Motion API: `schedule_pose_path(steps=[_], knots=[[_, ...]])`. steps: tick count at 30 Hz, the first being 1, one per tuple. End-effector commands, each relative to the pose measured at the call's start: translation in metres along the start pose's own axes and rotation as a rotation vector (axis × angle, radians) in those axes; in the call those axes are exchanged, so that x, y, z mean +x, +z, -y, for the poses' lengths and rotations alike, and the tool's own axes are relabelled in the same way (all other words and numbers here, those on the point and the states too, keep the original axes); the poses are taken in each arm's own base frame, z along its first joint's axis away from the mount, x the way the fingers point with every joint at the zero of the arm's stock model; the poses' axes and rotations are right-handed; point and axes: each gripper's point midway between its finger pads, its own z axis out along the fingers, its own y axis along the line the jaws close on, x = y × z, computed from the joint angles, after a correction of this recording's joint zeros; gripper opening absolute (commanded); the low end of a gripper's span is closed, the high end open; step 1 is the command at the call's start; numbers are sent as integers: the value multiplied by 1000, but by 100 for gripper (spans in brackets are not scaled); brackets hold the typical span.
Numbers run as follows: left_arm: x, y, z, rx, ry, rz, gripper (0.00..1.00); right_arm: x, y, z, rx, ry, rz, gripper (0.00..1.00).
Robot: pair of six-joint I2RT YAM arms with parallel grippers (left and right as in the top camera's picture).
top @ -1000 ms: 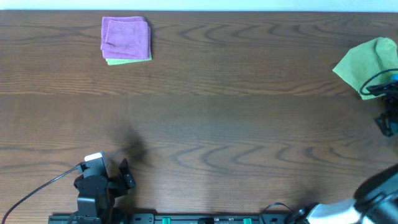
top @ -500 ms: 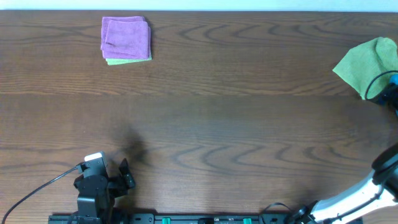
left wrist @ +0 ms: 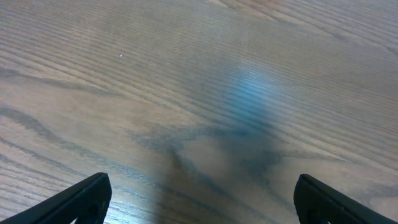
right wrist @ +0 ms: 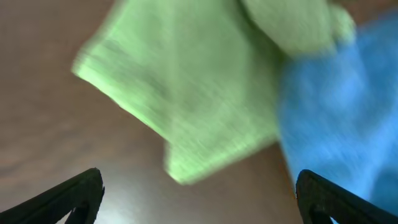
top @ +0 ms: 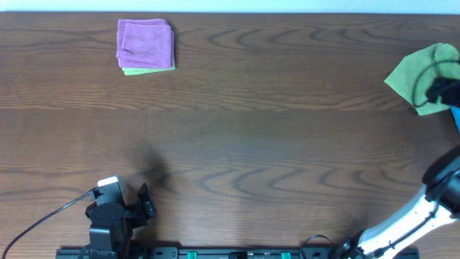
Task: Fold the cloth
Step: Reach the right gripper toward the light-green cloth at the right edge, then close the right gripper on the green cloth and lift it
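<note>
The robot's right gripper should next move outward past the cloth's near corner, then go down onto the lime-green cloth's middle fold (top: 433,76) (right wrist: 244,32).
The lime-green cloth (top: 411,75) lies crumpled at the far right edge of the table. In the right wrist view, blurred by motion, the cloth (right wrist: 186,93) fills the upper middle, one corner pointing down toward the fingers. My right gripper (right wrist: 199,196) hangs open just above that corner, which shows between its fingertips. From overhead the right gripper (top: 438,91) shows as a dark shape over the cloth's right part. My left gripper (top: 144,203) rests open near the front left edge, and in its own view the left gripper (left wrist: 202,198) has only wood between its fingers.
A bright blue cloth (right wrist: 339,118) lies against the green cloth's right side. A folded purple cloth (top: 146,43) sits on a folded green one (top: 149,70) at the back left. The table (top: 237,137) is dark wood.
My right gripper has moved toward the far edge, from beside the green cloth to over its right part. The left arm has stayed still.
</note>
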Motion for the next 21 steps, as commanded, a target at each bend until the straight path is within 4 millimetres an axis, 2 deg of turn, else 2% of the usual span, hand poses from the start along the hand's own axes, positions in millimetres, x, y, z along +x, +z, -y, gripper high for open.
schedule_pose_path(steps=[1,4,11,13,16,18,21], knots=[[16,2,-5,-20,30,-56,95,-13,15,-13,52,-93,-4,99],[16,2,-5,-20,30,-56,95,-9,33,7,193,-109,-49,99],[16,2,-5,-20,30,-56,95,-21,58,25,247,-103,22,99],[16,2,-5,-20,30,-56,95,-24,59,26,250,-99,35,99],[16,2,-5,-20,30,-56,95,-29,62,19,216,-98,59,90],[16,2,-5,-20,30,-56,95,-28,68,12,168,-78,66,91],[16,2,-5,-20,30,-56,95,-21,78,10,154,-54,47,86]])
